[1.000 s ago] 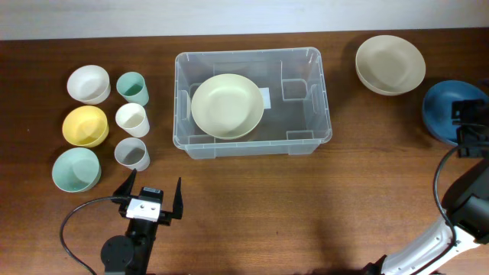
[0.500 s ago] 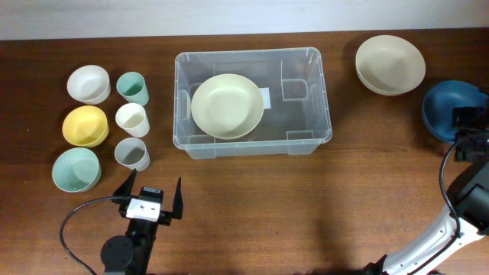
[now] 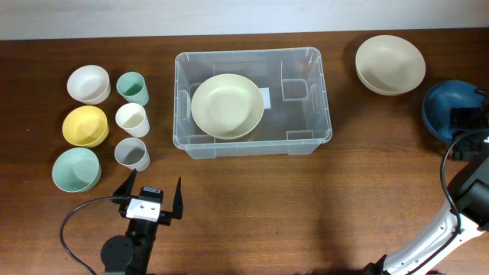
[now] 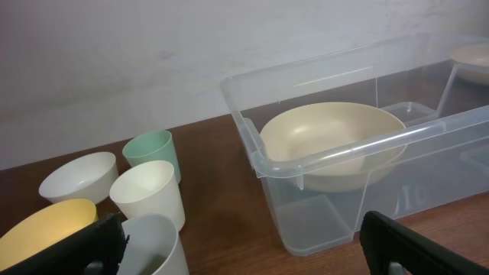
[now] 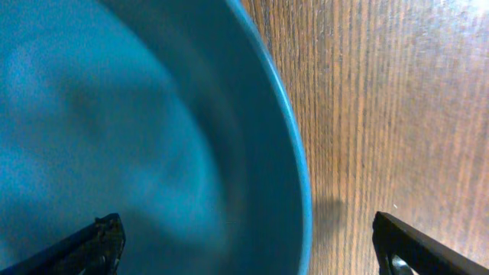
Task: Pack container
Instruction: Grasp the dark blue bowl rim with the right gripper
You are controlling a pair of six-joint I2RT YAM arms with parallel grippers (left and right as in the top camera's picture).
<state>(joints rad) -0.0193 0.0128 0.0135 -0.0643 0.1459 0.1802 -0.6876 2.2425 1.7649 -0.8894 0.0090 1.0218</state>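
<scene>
The blue bowl's near rim [image 3: 447, 140] [image 5: 296, 225] is already between the open fingers of my right gripper, so next I should keep that gripper in place and close its fingers on the blue bowl's side.
The clear container [image 3: 321, 114] sits at the table's middle back with a cream bowl [image 3: 227, 105] inside its left half. In the left wrist view the container [image 4: 348, 149] holds that bowl [image 4: 328, 141]. My left gripper [image 3: 150, 200] is open and empty near the front edge, below the cups. My right gripper [image 3: 467, 136] is open at the far right, directly over a dark blue bowl [image 3: 443, 107]. In the right wrist view its fingers straddle the blue bowl's rim [image 5: 294, 168], one finger inside, one outside.
On the left stand a white bowl [image 3: 89, 83], a yellow bowl [image 3: 84, 126], a teal bowl [image 3: 76, 169], and green [image 3: 132, 88], cream [image 3: 131, 119] and grey [image 3: 132, 154] cups. A beige bowl is at back right.
My right gripper has slid a little toward the front over the blue bowl. The left arm has not moved.
</scene>
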